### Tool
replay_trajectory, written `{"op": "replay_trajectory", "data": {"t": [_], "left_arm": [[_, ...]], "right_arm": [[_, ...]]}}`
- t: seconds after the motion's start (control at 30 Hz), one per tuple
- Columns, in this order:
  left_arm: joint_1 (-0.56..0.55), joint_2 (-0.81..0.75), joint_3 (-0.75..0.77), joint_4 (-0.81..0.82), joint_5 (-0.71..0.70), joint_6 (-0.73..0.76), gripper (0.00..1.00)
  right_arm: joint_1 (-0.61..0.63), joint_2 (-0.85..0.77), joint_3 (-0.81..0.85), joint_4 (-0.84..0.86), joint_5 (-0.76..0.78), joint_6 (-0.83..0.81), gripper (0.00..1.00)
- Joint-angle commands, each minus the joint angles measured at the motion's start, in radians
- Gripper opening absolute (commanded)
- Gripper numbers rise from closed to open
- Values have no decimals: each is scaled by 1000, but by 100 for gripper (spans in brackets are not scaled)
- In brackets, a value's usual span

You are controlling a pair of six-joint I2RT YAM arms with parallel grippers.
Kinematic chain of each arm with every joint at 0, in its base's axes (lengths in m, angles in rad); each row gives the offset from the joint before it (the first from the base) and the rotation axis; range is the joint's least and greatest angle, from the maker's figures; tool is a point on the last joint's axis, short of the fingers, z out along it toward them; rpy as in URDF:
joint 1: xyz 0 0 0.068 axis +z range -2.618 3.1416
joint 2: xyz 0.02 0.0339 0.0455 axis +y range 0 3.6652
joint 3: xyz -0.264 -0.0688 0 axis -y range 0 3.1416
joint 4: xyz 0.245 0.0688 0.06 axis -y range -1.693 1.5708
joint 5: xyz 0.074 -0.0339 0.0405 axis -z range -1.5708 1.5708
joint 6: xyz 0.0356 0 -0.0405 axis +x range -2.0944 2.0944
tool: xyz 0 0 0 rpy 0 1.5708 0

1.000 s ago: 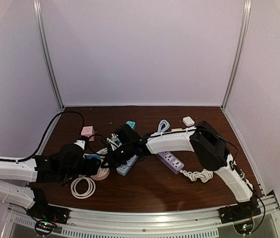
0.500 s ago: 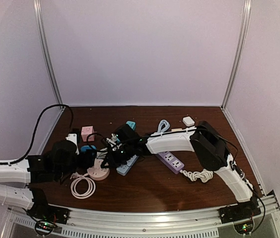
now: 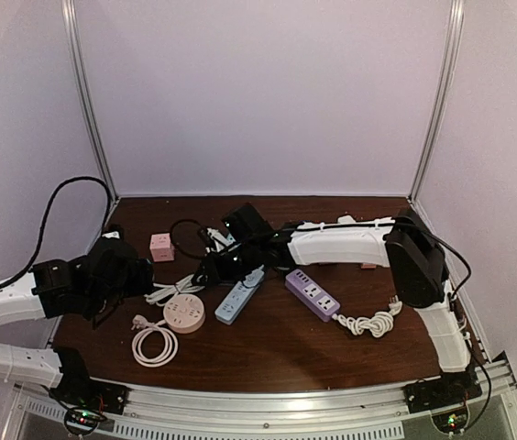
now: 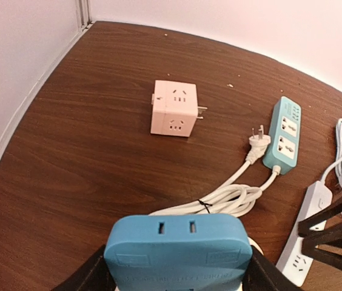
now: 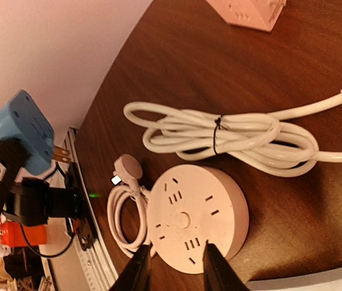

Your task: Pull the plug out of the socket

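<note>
I will tip my left gripper downward and bring the blue plug down to release it on the bare tabletop below, beside the tied white cable bundle.
The plug (image 4: pixel 177 251) is a blue block with two slots on its face. My left gripper (image 4: pixel 177 270) is shut on it and holds it above the table, its black fingers (image 4: pixel 89 274) against both sides. In the right wrist view the plug (image 5: pixel 24 130) hangs in the air at the far left with its metal prongs bare, well apart from the round pink socket (image 5: pixel 195 221). That socket (image 3: pixel 183 312) lies flat on the table with nothing plugged in. My right gripper (image 5: pixel 174 267) hovers over the socket's near edge, open, with nothing between its fingers.
A pink cube socket (image 4: pixel 174 109) and a teal power strip (image 4: pixel 285 133) lie further back. A tied white cable bundle (image 5: pixel 231 136) lies beside the round socket, whose own cord (image 3: pixel 153 346) is coiled at the front. A blue strip (image 3: pixel 240 298) and a purple strip (image 3: pixel 312 293) lie mid-table.
My left arm has drawn back to the left and risen with the blue plug, clear of the round socket. My right gripper has opened and pulled back from the socket.
</note>
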Motion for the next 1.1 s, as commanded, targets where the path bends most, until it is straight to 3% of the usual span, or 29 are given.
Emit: {"op": "replay_trajectory", "data": {"t": [0.0, 0.27, 0.43, 0.7, 1.07], "left_arm": [[93, 43, 77, -105, 63, -59, 33], [259, 168, 178, -168, 195, -24, 33], [434, 239, 176, -148, 336, 14, 33], [624, 391, 126, -37, 554, 70, 35], [694, 570, 125, 55, 605, 103, 36]], "right_arm": [[-19, -136, -24, -26, 122, -73, 45], [-41, -294, -170, -15, 247, -126, 82], [-60, -388, -281, 10, 307, -141, 95], [-100, -498, -431, 53, 317, -135, 100], [-145, -610, -566, 70, 355, -137, 100]]}}
